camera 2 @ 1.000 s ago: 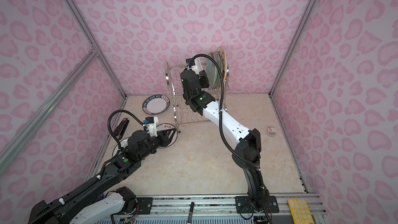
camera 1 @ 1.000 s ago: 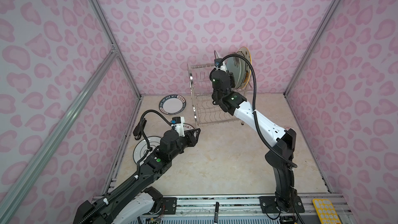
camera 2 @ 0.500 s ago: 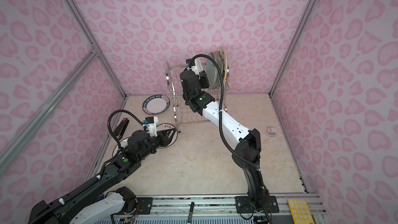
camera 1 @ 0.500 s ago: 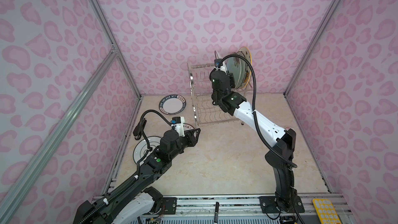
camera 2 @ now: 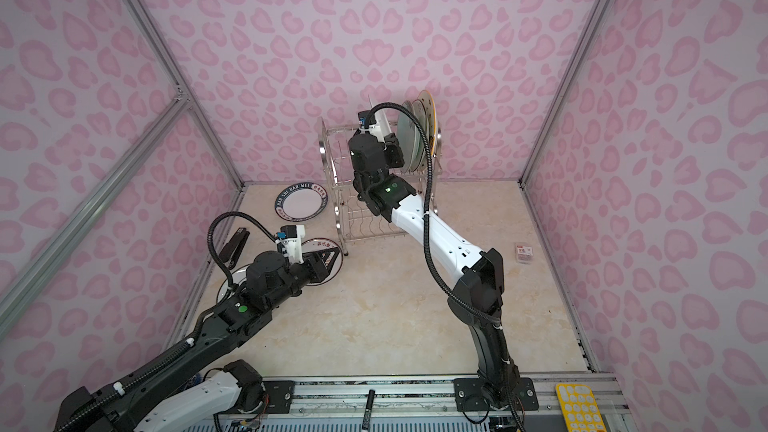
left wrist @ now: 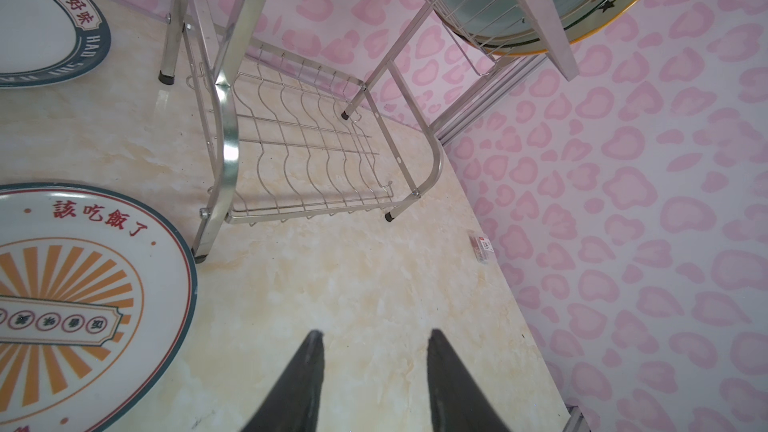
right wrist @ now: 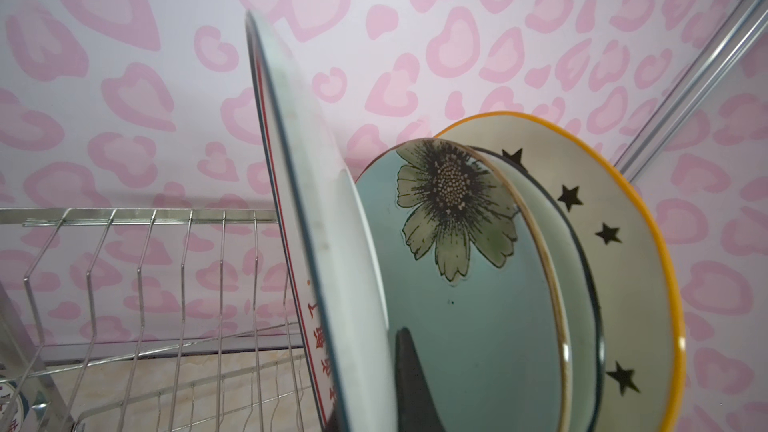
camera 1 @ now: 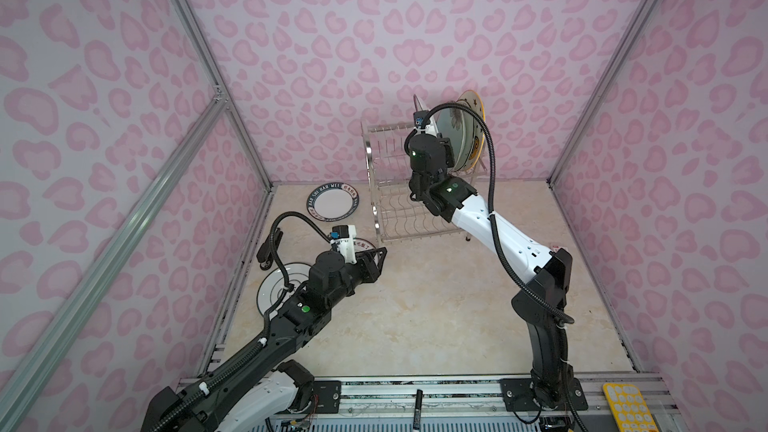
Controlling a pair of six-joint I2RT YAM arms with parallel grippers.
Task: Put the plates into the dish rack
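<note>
The wires of the rack's upper shelf lie below my right gripper, so it will next edge down toward the teal plate (camera 1: 453, 135) and let go of the sunburst plate, which is already upright beside that one.
The dish rack (camera 1: 388, 184) (camera 2: 332, 160) stands at the back. On its upper tier a pale teal flower plate (right wrist: 469, 305) (camera 1: 453, 135) and a star plate with an orange rim (right wrist: 615, 251) (camera 1: 476, 118) stand upright. My right gripper (right wrist: 370, 342) is shut on a white sunburst plate with red lettering (right wrist: 328, 243) (camera 2: 380, 122), held upright beside the teal one; its lower edge is hidden. My left gripper (left wrist: 374, 334) (camera 1: 380, 253) hangs open and empty over the table. Beside it lies a second sunburst plate (left wrist: 83, 284). A navy-lettered plate (camera 1: 332, 203) and a black-ringed white plate (camera 1: 274, 288) also lie flat.
The rack's wavy-wire lower tier (left wrist: 307, 151) holds nothing. A small red-and-white box (camera 2: 524, 252) lies near the right wall. A black tool (camera 2: 235, 245) lies by the left wall. A marker (camera 1: 417, 405) and a yellow keypad (camera 1: 623, 407) sit on the front rail.
My right gripper has risen slightly with its plate at the rack's upper tier. The left arm has not moved.
</note>
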